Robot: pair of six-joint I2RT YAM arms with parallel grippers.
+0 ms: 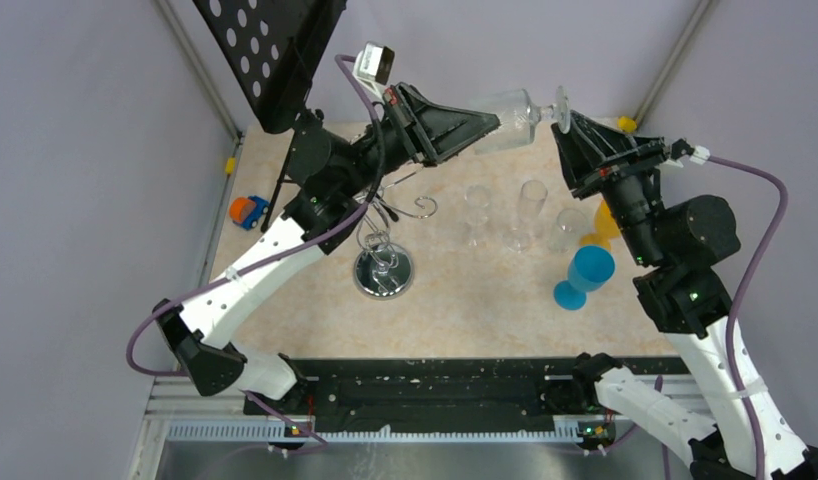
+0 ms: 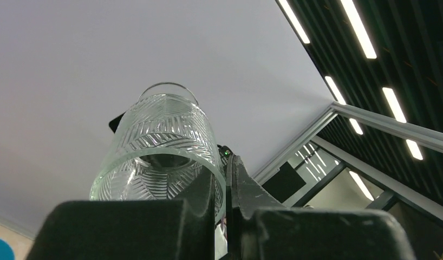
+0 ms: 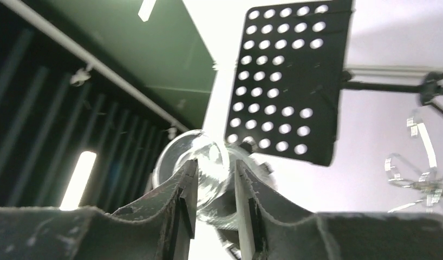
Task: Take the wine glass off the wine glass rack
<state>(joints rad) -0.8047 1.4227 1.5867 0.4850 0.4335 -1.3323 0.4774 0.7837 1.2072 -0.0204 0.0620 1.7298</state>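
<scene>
My left gripper should move down and back to the bare table beside the blue goblet, turn the sideways glass so its foot points down, and let go.
The wine glass (image 1: 512,118), clear with a cut pattern, lies on its side in the air, high above the back of the table and away from the wine glass rack (image 1: 389,222). My left gripper (image 1: 493,124) is shut on the bowl's rim, one finger inside and one outside, as the left wrist view shows (image 2: 228,162) with the bowl (image 2: 160,146) above it. My right gripper (image 1: 567,118) is at the glass's foot (image 1: 562,103). In the right wrist view (image 3: 215,165) its fingers stand a little apart, with the round foot (image 3: 211,162) at their tips.
The rack's round chrome base (image 1: 383,272) stands at table centre-left. Three clear glasses (image 1: 530,215) stand to its right, then a blue goblet (image 1: 585,275) and a yellow object (image 1: 605,222). A black perforated plate on a stand (image 1: 270,50) overhangs the back left. An orange and blue toy (image 1: 248,211) lies at the left edge.
</scene>
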